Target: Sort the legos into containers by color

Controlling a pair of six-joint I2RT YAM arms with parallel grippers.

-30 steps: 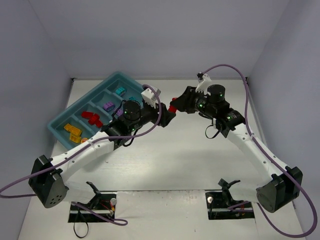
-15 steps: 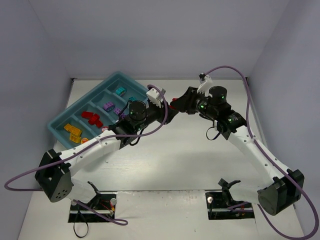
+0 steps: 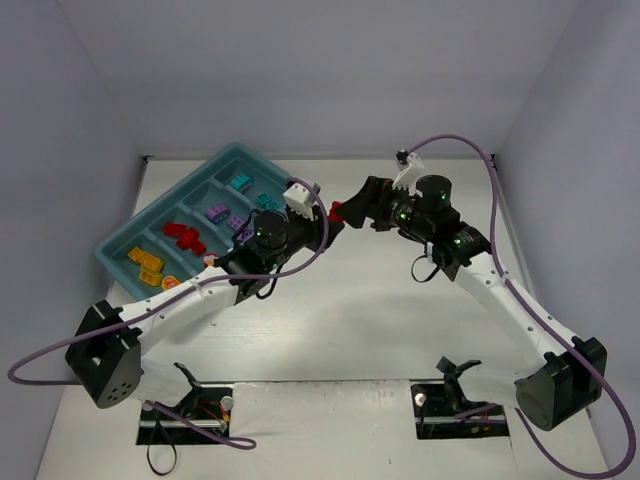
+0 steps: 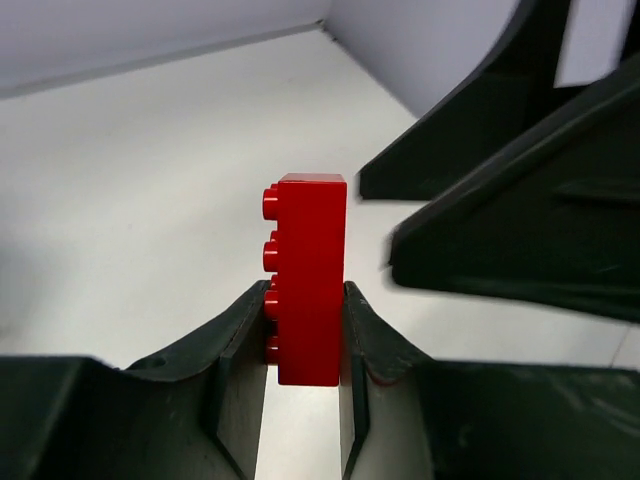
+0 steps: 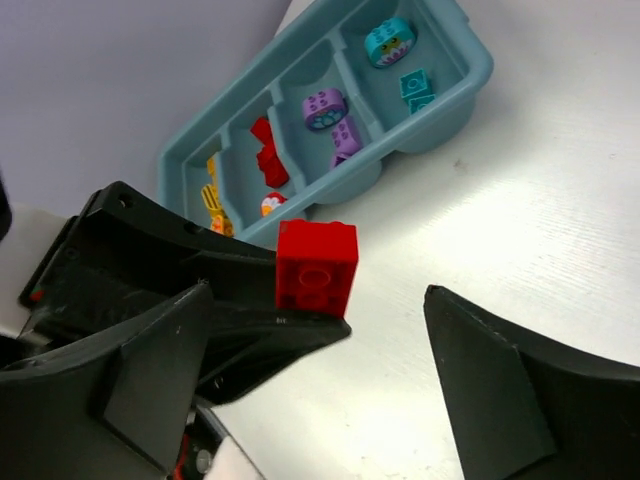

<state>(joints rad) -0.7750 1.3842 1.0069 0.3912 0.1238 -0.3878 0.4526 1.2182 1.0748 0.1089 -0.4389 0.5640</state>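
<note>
I will swing my left gripper to the left in the top view over the red legos' compartment point(image 3: 186, 238), tip down and release the matching red lego.
A red lego point(image 4: 310, 270) stands on edge between the fingers of my left gripper point(image 4: 303, 300), which is shut on it above the table. In the top view this lego point(image 3: 337, 210) sits between the left gripper point(image 3: 328, 218) and my right gripper point(image 3: 354, 208). The right gripper point(image 5: 318, 298) is open, its fingers point(image 5: 490, 390) wide on either side of the red lego point(image 5: 316, 267) and apart from it. The teal-blue containers tray point(image 3: 200, 168) lies at the back left. Its compartments hold orange-yellow legos point(image 3: 147, 265), red legos point(image 3: 183, 235), purple legos point(image 3: 222, 213) and teal legos point(image 3: 242, 183).
A small round orange piece point(image 3: 168, 282) lies in the tray against its near wall. The tray point(image 5: 480, 70) lies beyond the fingers in the right wrist view. Purple cables loop off both arms. Grey walls close in the table on three sides.
My left gripper has closed on the red lego. My right gripper, which held it, has opened and let it go. The left arm shifted a little.
</note>
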